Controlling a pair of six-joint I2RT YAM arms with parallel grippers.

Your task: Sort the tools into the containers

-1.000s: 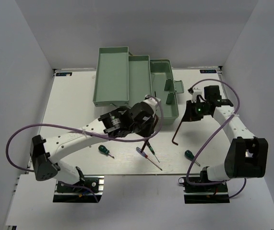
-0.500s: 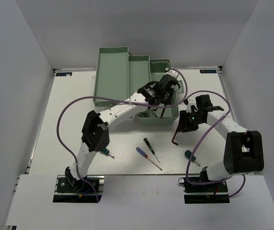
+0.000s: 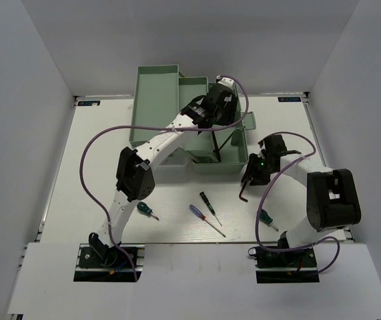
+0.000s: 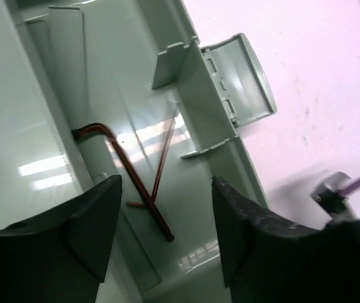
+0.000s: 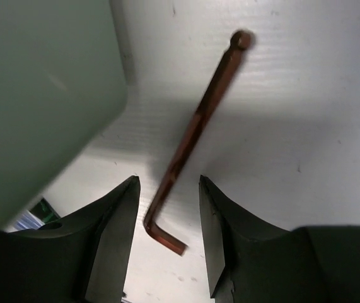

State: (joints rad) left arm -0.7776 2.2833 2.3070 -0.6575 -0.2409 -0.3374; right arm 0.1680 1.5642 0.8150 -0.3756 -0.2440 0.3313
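Observation:
I should keep my right gripper in place and close its fingers onto the second hex key's body near the bend [image 3: 243, 190] [image 5: 171, 178], since that part is between its open fingers.
A dark reddish hex key [image 4: 135, 177] lies loose in the base of the mint-green toolbox [image 3: 233, 165]. My left gripper [image 4: 166, 189] hangs open just above that key, touching nothing; in the top view the left gripper [image 3: 220, 127] is over the box. A second hex key [image 5: 192, 139] lies on the white table between the spread fingers of my open right gripper [image 5: 168, 183]. From above, that second hex key [image 3: 243, 191] sits just right of the box, under the right gripper [image 3: 250, 175]. Two mint trays [image 3: 153, 107] fold out to the left.
On the table in front lie a green-handled screwdriver [image 3: 147, 211], a blue-handled one [image 3: 200, 217], a black-handled one [image 3: 209, 205] and another green one [image 3: 265, 218]. A hinged flap [image 3: 247, 121] juts from the box's right side. White walls surround the table.
My left arm swung from the table's middle up over the toolbox, then opened, leaving its hex key in the base. My right gripper moved down-left over the other hex key and opened wider.

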